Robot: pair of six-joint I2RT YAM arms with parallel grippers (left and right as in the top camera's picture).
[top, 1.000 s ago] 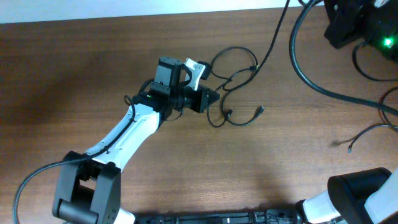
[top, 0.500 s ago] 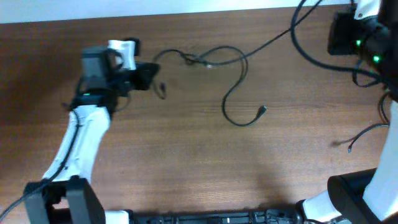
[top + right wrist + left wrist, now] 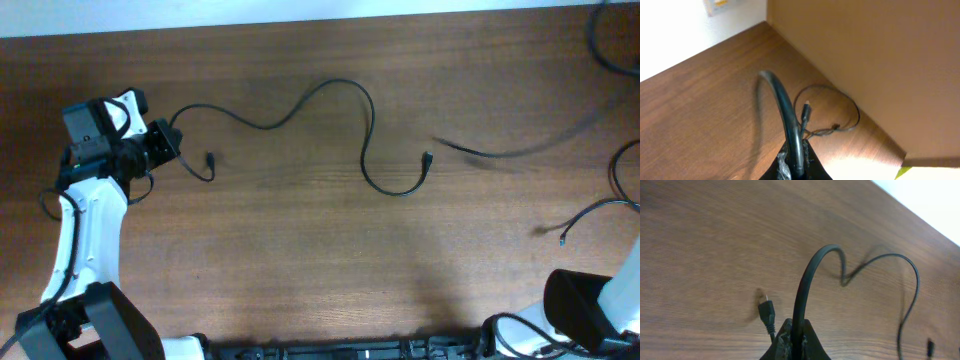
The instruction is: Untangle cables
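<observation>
The right gripper moves down next toward the table (image 3: 781,126) beside the looped cord near the tan panel.
My left gripper (image 3: 168,140) is at the far left of the table, shut on a thin black cable (image 3: 340,85). That cable runs right in a wave, dips, and ends in a plug (image 3: 427,158). Its short end hangs below the jaws with a plug (image 3: 210,160). In the left wrist view the jaws (image 3: 795,340) pinch this cable (image 3: 812,262), with the short plug (image 3: 766,312) beside them. A second cable (image 3: 520,145) shows blurred, stretching to the upper right, apart from the first. My right gripper (image 3: 794,159) is shut on this cable (image 3: 782,102); it is outside the overhead view.
Another thin cable (image 3: 600,207) with a plug (image 3: 563,240) lies at the right edge. The right arm's base (image 3: 585,310) is at the bottom right. In the right wrist view a tan panel (image 3: 865,50) stands beside a thin looped cord (image 3: 840,122) and a plug (image 3: 806,110).
My left gripper has swung far to the left, drawing its cable out long. The knot in the middle has come apart. The right arm has left the overhead view with the other cable.
</observation>
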